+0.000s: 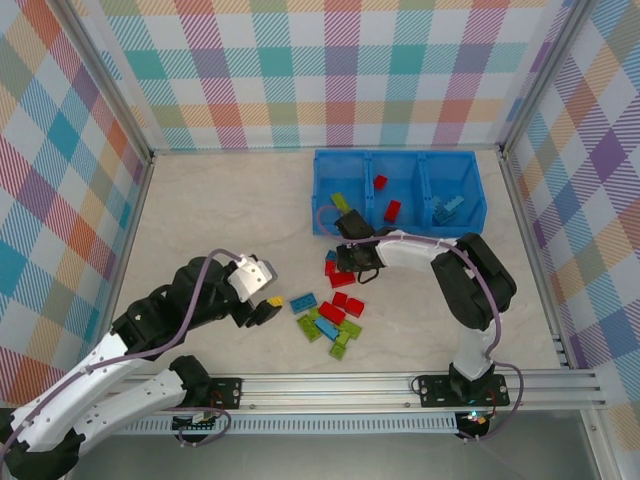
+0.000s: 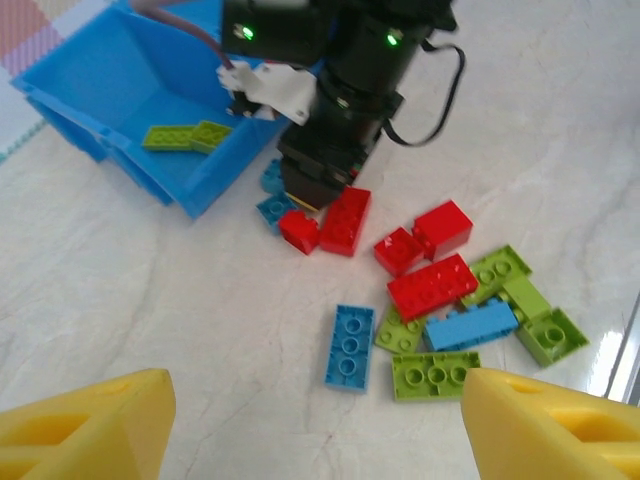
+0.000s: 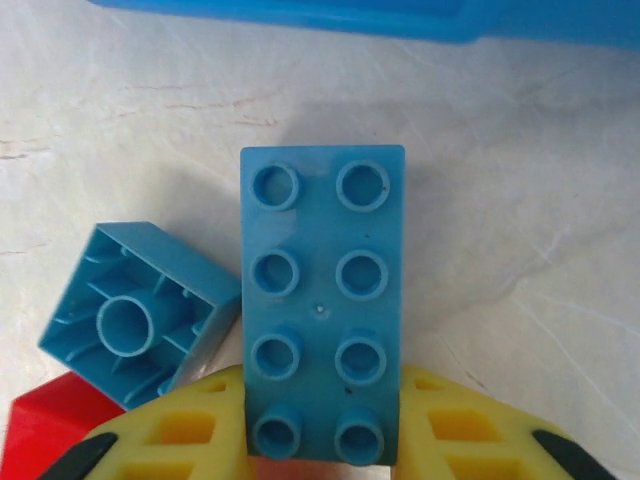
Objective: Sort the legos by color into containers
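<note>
My right gripper should rise over the bin's front side, past its middle section, and open above the bin's blue legos, which lie beyond both from my gripper.
My right gripper (image 1: pixel 350 262) is low over the table just in front of the blue three-compartment bin (image 1: pixel 396 153), shut on a blue eight-stud lego (image 3: pixel 320 300) held flat between its yellow fingers (image 3: pixel 185 430). A small blue lego (image 3: pixel 135 320) lies upside down beside it, with a red one (image 3: pixel 45 425) at its corner. Several red, blue and green legos (image 1: pixel 335 318) are scattered in front. My left gripper (image 1: pixel 265 305) hangs open left of the pile, above bare table near an upturned blue lego (image 2: pixel 350 345).
The bin's left compartment holds green legos (image 1: pixel 342 200), the middle red ones (image 1: pixel 392 210), the right blue ones (image 1: pixel 448 208). The bin's front wall (image 3: pixel 350 15) stands just beyond my right gripper. Plaid walls enclose the table, with a metal rail along the near edge.
</note>
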